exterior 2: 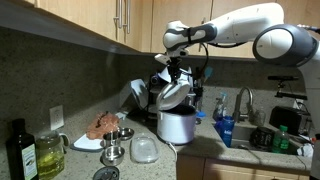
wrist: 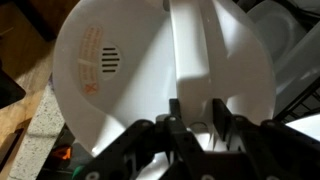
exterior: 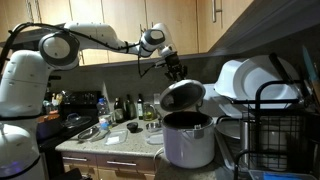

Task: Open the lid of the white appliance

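My gripper should swing up with the white handle and tip the round lid more upright before it lets go, because the lid still slants over the pot.
The white appliance (exterior: 188, 142) is a rice cooker standing on the counter, also seen in an exterior view (exterior 2: 178, 127). Its round lid (exterior: 182, 95) is tilted up and open above the pot in both exterior views (exterior 2: 174, 94). In the wrist view the lid (wrist: 110, 60) fills the frame, with a white handle strip (wrist: 194, 50) running down its middle. My gripper (wrist: 197, 112) has a finger on each side of that handle and is shut on it. The gripper (exterior: 174, 70) sits just above the lid in both exterior views (exterior 2: 177, 73).
A black wire dish rack (exterior: 276, 120) with white plates (exterior: 250, 80) stands beside the cooker. Bottles (exterior: 105, 108) crowd the far counter. A plate of food (exterior 2: 100, 128), a glass lid (exterior 2: 145, 150), an oil bottle (exterior 2: 20, 150), a faucet (exterior 2: 240, 100) and upper cabinets (exterior 2: 110, 20) are nearby.
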Robot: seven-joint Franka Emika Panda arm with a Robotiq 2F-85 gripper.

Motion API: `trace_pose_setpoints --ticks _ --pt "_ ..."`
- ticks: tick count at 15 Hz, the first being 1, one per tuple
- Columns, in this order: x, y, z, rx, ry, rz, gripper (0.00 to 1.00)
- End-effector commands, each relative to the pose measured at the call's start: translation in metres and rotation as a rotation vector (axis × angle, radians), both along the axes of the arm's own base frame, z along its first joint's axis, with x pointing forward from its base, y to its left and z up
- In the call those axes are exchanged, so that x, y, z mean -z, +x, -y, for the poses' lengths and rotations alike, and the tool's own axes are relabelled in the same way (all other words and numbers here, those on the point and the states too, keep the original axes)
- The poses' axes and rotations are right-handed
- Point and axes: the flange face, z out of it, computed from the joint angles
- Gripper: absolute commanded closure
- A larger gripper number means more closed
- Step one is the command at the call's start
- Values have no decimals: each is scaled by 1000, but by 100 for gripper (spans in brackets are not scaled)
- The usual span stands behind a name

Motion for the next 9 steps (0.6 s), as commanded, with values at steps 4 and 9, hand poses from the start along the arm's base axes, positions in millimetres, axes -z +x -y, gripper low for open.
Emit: trace_pose_setpoints --ticks 4,9 --pt "-35 2 -17 -52 -18 86 88" --pt "-8 4 -15 -31 -2 18 63"
